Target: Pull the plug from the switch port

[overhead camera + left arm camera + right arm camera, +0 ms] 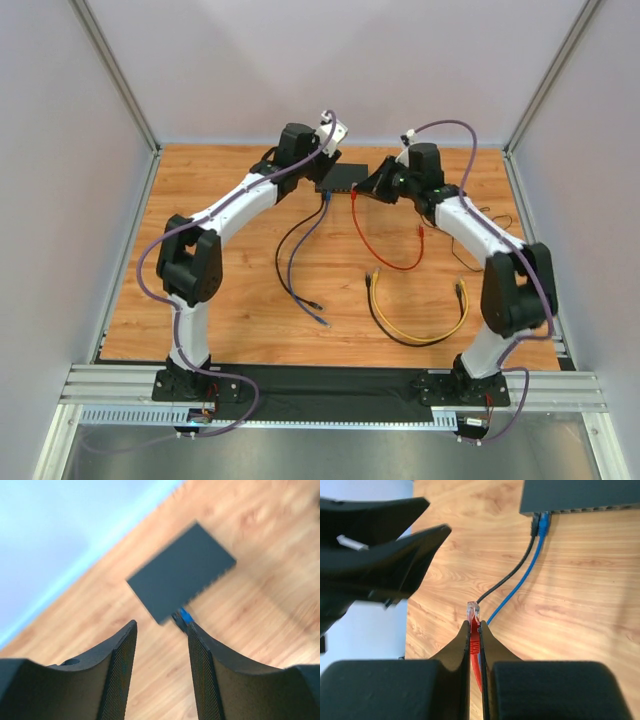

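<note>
The right gripper carries the unplugged red plug back and down to the yellow cable's far end [375,274] next, then releases it, since that end of the cable lies below and back of it.
The switch [342,178] is a flat black box at the far middle of the table. It also shows in the left wrist view [180,572] and the right wrist view [580,495]. A black plug [535,525] and a blue plug [543,524] sit in its ports. My right gripper [474,625] is shut on a red plug [474,641], whose clear tip pokes out beyond the fingers, free of the switch and a short way in front of it. My left gripper [161,627] is open and empty above the switch's left end.
The red cable [385,255] loops toward the right arm. Blue and black cables [295,265] run from the switch toward the front. A yellow and black cable [420,325] lies in a loop at front right. A thin black wire [478,238] lies by the right arm.
</note>
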Motion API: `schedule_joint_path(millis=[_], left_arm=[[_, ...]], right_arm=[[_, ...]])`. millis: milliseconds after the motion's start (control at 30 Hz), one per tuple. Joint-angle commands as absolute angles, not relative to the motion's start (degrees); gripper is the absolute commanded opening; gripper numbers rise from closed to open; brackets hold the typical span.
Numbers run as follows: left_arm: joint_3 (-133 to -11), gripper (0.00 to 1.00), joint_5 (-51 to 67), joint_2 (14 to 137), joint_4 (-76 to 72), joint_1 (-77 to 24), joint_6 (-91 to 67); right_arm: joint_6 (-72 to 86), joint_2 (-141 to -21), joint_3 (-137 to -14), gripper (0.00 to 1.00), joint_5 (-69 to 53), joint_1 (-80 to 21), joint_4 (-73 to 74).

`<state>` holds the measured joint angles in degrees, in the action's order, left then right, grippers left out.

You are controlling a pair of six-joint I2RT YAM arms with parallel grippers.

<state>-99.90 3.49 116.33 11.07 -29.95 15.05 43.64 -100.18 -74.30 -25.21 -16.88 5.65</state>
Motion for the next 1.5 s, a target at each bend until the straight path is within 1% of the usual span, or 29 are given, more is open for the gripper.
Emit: schedule_joint_path(millis=[0, 100, 133, 167, 267, 333, 433, 500, 600, 667, 733, 900, 1033, 1167, 1267, 1300, 1367, 1400, 1467], left_arm=[[-96.51, 0.54, 3.69, 111.89, 2.46, -28.74, 10.9], [-96.15, 0.54, 3.69, 111.8, 2.2, -28.3, 9.49], [-96.07, 0.54, 4.21, 111.62, 2.02, -28.3, 9.49], [-95.89, 0.54, 4.48, 111.62, 1.93, -28.3, 9.06], [-95.36, 0.54, 5.89, 111.09, 1.94, -28.3, 8.27], [-94.84, 0.54, 6.33, 110.48, 1.59, -28.3, 7.91], [-94.13, 0.54, 5.89, 109.69, 1.14, -28.3, 7.12], [-93.96, 0.54, 5.45, 109.51, 1.06, -28.3, 6.68], [-93.87, 0.54, 6.41, 109.25, 1.05, -28.3, 6.85], [-94.04, 0.54, 7.12, 109.69, 1.06, -28.3, 7.47], [-94.22, 0.54, 7.56, 110.13, 1.14, -28.3, 8.0], [-94.92, 0.54, 7.21, 111.18, 1.84, -28.3, 8.44], [-96.06, 0.54, 8.17, 112.41, 2.81, -28.13, 8.7], [-96.5, 0.54, 8.44, 112.94, 3.34, -28.12, 9.05], [-96.94, 0.54, 8.96, 113.38, 3.87, -28.04, 9.4], [-97.03, 0.54, 9.14, 113.55, 4.13, -28.04, 9.67], [-97.29, 0.54, 9.75, 113.82, 4.31, -28.04, 9.76], [-97.38, 0.54, 10.02, 114.08, 4.22, -27.95, 9.67], [-98.08, 0.54, 10.72, 114.52, 4.39, -27.95, 9.58]], right_arm=[[37.18, -87.91, -72.25, 0.0, -18.56, -17.49, 16.5], [34.47, -78.68, -69.44, 0.0, -16.27, -17.58, 23.97], [33.32, -76.57, -68.91, 0.0, -13.91, -17.67, 28.87], [32.35, -72.12, -68.82, 0.0, -12.41, -17.58, 31.35], [28.75, -63.85, -69.08, 0.0, -6.52, -17.67, 39.88], [27.42, -61.01, -69.7, 0.0, -3.27, -17.58, 45.4], [27.42, -58.1, -68.21, 0.0, -2.2, -17.58, 47.37], [27.6, -57.22, -64.1, 0.0, -2.46, -17.67, 45.54], [29.09, -58.35, -58.48, 0.0, -4.99, -17.58, 38.61], [31.28, -60.72, -55.91, 0.0, -6.93, -17.58, 31.49], [33.04, -62.92, -53.27, 0.0, -6.16, -17.84, 27.43], [36.03, -71.0, -46.85, 0.0, -7.64, -18.63, 15.5], [36.21, -80.31, -46.05, 0.0, -8.88, -20.38, 9.42], [36.21, -85.68, -48.77, 0.0, -7.03, -22.32, 8.09], [37.09, -89.64, -50.97, 0.05, -6.5, -23.46, 9.75], [37.26, -90.87, -51.32, 0.1, -4.76, -24.16, 11.76], [36.3, -91.84, -52.46, 0.17, -3.61, -24.26, 13.09], [35.69, -92.02, -52.99, 0.27, -2.04, -24.34, 14.4], [34.11, -90.97, -54.13, 0.41, -0.71, -24.35, 15.03]])
